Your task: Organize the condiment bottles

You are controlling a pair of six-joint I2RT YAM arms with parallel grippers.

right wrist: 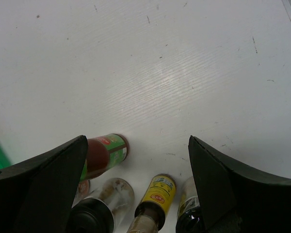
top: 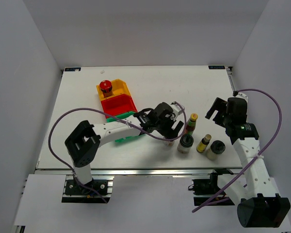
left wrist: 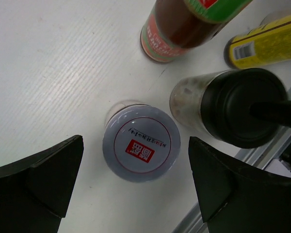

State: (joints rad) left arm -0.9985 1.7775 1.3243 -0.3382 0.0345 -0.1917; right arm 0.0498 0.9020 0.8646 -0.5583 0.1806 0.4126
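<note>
My left gripper comes down around the jar's silver cap (left wrist: pixel 141 143) next and closes its fingers there, since the jar stands upright below, lined up between both fingers.
The silver-capped jar (left wrist: pixel 141 142) stands upright on the table between the open jaws of my left gripper (left wrist: pixel 136 162), which hovers over it without touching; in the top view the gripper (top: pixel 172 128) hides it. To its right stand a black-lidded jar (top: pixel 185 143), a slim yellow-capped bottle with a red and green label (top: pixel 191 123), a second slim yellow-capped bottle (top: pixel 203 143) and another black-lidded jar (top: pixel 216 149). The red-capped jar (top: pixel 105 86) sits in the yellow bin (top: pixel 120 86). My right gripper (top: pixel 217 109) is open and empty, above the table behind the bottles.
The red bin (top: pixel 117 104) and the green bin (top: pixel 127 132) lie next to the yellow one, the green bin partly under my left arm. The table's near edge rail (top: pixel 136 169) runs just in front of the bottles.
</note>
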